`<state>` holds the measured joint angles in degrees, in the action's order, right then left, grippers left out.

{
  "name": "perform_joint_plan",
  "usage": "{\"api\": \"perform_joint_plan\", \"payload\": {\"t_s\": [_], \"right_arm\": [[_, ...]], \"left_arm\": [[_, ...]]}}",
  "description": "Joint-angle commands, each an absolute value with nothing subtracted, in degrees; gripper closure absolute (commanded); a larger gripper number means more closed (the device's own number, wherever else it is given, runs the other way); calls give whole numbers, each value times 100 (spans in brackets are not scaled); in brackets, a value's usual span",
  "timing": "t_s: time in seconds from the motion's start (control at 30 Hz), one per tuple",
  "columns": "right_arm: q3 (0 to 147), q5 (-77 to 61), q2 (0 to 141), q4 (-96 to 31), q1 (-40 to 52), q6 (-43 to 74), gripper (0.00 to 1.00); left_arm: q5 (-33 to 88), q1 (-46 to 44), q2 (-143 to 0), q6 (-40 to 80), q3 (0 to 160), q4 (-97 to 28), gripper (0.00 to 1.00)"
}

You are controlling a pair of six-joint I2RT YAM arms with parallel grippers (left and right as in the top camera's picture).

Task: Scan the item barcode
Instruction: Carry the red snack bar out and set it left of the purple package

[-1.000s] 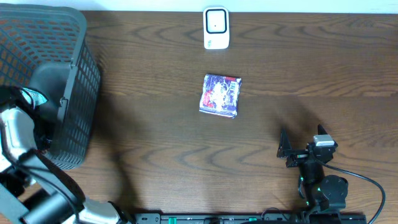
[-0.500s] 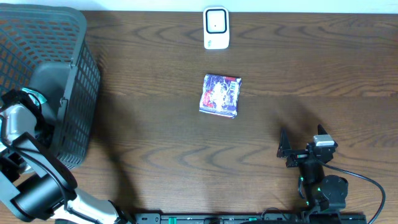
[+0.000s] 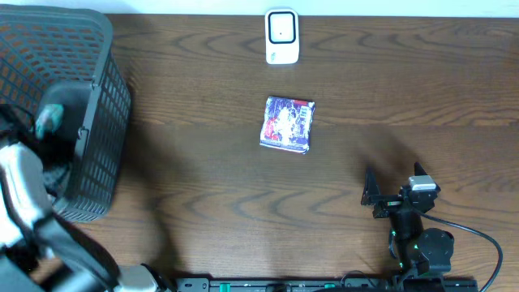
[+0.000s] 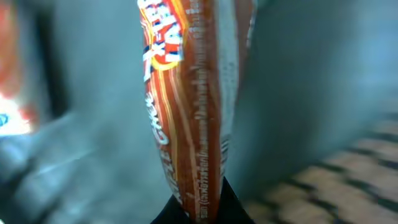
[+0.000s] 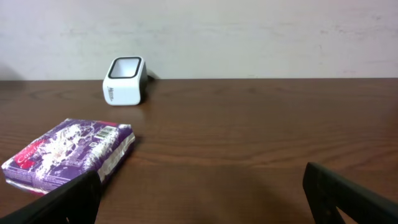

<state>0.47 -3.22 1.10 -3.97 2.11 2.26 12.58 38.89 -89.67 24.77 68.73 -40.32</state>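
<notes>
Next, my left gripper should lift out of the grey mesh basket (image 3: 101, 57) across its rim, then lower beside the purple packet, where the table is empty.
My left gripper (image 4: 202, 208) is shut on the lower end of an orange snack packet (image 4: 199, 93), which stands upright and fills the left wrist view. Seen from overhead, that gripper (image 3: 47, 120) is down inside the grey mesh basket (image 3: 101, 57) at the left, and the packet itself is hidden there. The white barcode scanner (image 3: 281, 36) stands at the far middle of the table, window up (image 5: 125, 81). My right gripper (image 3: 395, 185) rests open near the front right, its fingers wide apart (image 5: 202, 199) with nothing between them.
A purple printed packet (image 3: 287, 124) lies flat mid-table, just in front of the scanner and ahead-left of the right gripper (image 5: 68, 152). Another orange-and-white packet (image 4: 12, 93) shows at the left inside the basket. A pale wall runs behind the table's far edge.
The left gripper has closed onto the orange packet inside the basket, and its arm has begun to rise, lifting the packet. The right arm and both table objects are unmoved.
</notes>
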Motion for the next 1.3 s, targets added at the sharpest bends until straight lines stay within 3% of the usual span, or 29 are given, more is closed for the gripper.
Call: {"api": "perform_joint_plan", "payload": {"t_s": [0.0,0.27,0.47,0.57,0.73,1.07,1.1,1.13,1.17,1.27], "right_arm": [[32,-333,93,-405,150,143,1],[32,-333,91,-408,150,143,1],[32,-333,93,-408,150,143,1],[32,-333,93,-408,150,143,1],[32,-333,91,-408,150,143,1],[32,-333,91,-408,150,143,1],[32,-333,93,-408,150,143,1],[32,-333,93,-408,150,143,1],[32,-333,91,-408,150,143,1],[32,-333,91,-408,150,143,1]], "left_arm": [[2397,3876,-7872,2390,7113,-3623,93],[3599,3142,-6187,2867,7113,-2222,93],[3903,1343,-6023,2231,7111,-1817,93],[3677,191,-6326,1177,7111,-2215,93],[1787,-1107,-7500,189,7111,-3216,93],[1691,-1938,-9835,255,7111,-3385,93],[1728,-1997,-9996,274,7111,-3389,92],[1745,-2049,-10114,314,7111,-3400,75],[1747,-2106,-10224,338,7111,-3406,68],[1752,-2196,-10237,440,7116,-3404,57]]}}
